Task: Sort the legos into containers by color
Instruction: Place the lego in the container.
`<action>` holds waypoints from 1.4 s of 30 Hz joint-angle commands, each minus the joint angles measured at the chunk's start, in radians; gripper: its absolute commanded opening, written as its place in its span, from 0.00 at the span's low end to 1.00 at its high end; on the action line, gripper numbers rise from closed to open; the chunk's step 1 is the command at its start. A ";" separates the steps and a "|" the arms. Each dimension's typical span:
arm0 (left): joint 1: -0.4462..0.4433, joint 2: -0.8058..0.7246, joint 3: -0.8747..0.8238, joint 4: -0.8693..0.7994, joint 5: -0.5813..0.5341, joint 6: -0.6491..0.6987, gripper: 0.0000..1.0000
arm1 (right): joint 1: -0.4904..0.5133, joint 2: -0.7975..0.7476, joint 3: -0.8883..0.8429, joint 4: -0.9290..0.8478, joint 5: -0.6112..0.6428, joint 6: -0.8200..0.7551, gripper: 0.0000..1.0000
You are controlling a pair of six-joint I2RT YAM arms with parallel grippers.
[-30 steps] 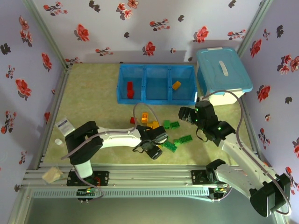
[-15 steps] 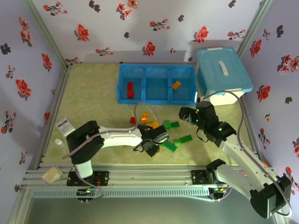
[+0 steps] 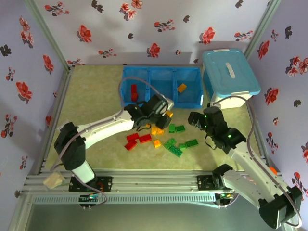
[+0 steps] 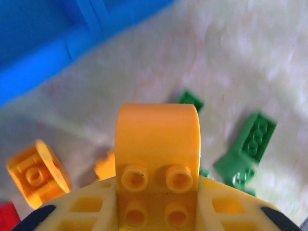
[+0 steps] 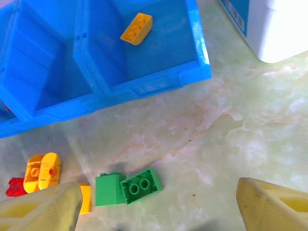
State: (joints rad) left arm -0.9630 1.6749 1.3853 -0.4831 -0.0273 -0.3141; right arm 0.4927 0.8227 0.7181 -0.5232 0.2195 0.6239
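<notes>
I will next carry the orange-yellow brick outward with my left gripper to the tray section [image 3: 188, 90] beside the lidded tub and let go of it, as a matching orange brick is already there.
My left gripper [image 3: 164, 113] is shut on an orange-yellow brick [image 4: 158, 144], raised just in front of the blue tray [image 3: 161, 102]. The tray's left compartment holds a red brick [image 3: 134, 91] and its right one an orange brick [image 5: 136, 28]; the middle one looks bare. Loose red [image 3: 138, 139], orange [image 3: 156, 143] and green bricks [image 3: 175, 144] lie on the table. My right gripper [image 5: 156, 211] hangs open over two green bricks [image 5: 130, 187], with its fingers [image 5: 38, 211] spread wide to either side.
A taller light-blue lidded tub [image 3: 230, 72] stands right of the tray, its white base [image 5: 276, 29] close to my right gripper. Floral walls enclose the table. A small white card [image 3: 66, 128] lies at the left edge.
The left arm has risen from the brick pile near the front and swung back toward the tray with the orange brick. Red bricks it covered now show. The right gripper shifted slightly.
</notes>
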 commanded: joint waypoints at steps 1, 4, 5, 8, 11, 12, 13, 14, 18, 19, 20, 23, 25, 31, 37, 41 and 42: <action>0.049 0.098 0.135 -0.021 0.015 -0.010 0.25 | -0.003 -0.055 -0.012 -0.077 0.082 0.032 0.84; 0.075 0.209 0.294 -0.065 0.024 -0.002 0.25 | -0.012 -0.090 -0.016 -0.109 0.096 0.025 0.87; 0.084 0.248 0.348 -0.078 0.030 0.000 0.25 | -0.017 -0.098 -0.014 -0.122 0.095 0.021 0.87; 0.110 0.359 0.497 -0.106 0.058 -0.012 0.25 | -0.028 -0.110 -0.012 -0.145 0.090 0.015 0.87; 0.130 0.467 0.650 -0.137 0.104 -0.028 0.25 | -0.034 -0.120 -0.017 -0.147 0.078 0.015 0.87; 0.132 0.499 0.699 -0.151 0.111 -0.029 0.26 | -0.034 -0.123 -0.018 -0.146 0.073 0.015 0.87; 0.134 0.533 0.755 -0.165 0.121 -0.030 0.26 | -0.035 -0.124 -0.021 -0.144 0.066 0.014 0.87; 0.136 0.568 0.813 -0.184 0.129 -0.034 0.26 | -0.036 -0.125 -0.022 -0.143 0.060 0.017 0.87; 0.142 0.681 0.978 -0.215 0.165 -0.056 0.28 | -0.036 -0.128 -0.025 -0.136 0.042 0.020 0.87; 0.144 0.706 1.010 -0.217 0.175 -0.065 0.28 | -0.036 -0.129 -0.026 -0.135 0.041 0.023 0.87; 0.147 0.728 1.039 -0.222 0.179 -0.073 0.29 | -0.036 -0.130 -0.026 -0.135 0.036 0.025 0.87; 0.157 0.769 1.080 -0.232 0.178 -0.107 0.31 | -0.036 -0.137 -0.026 -0.134 0.026 0.027 0.87; 0.159 0.772 1.069 -0.215 0.178 -0.119 0.32 | -0.037 -0.144 -0.029 -0.129 0.020 0.030 0.87; 0.169 0.775 1.065 -0.177 0.177 -0.123 0.38 | -0.036 -0.138 -0.035 -0.103 -0.003 0.039 0.87; 0.176 0.744 1.110 -0.201 0.204 -0.082 0.71 | -0.035 -0.105 -0.034 -0.088 -0.022 0.040 0.87; 0.176 0.661 1.076 -0.225 0.203 -0.046 0.74 | -0.035 -0.093 -0.036 -0.078 -0.044 0.043 0.87; 0.176 0.632 1.049 -0.223 0.203 -0.043 0.73 | -0.036 -0.091 -0.035 -0.076 -0.046 0.043 0.87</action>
State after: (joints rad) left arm -0.7918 2.4172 2.4500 -0.6815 0.1585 -0.4004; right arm 0.4625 0.7315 0.6888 -0.6304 0.1940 0.6418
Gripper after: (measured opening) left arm 0.735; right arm 0.869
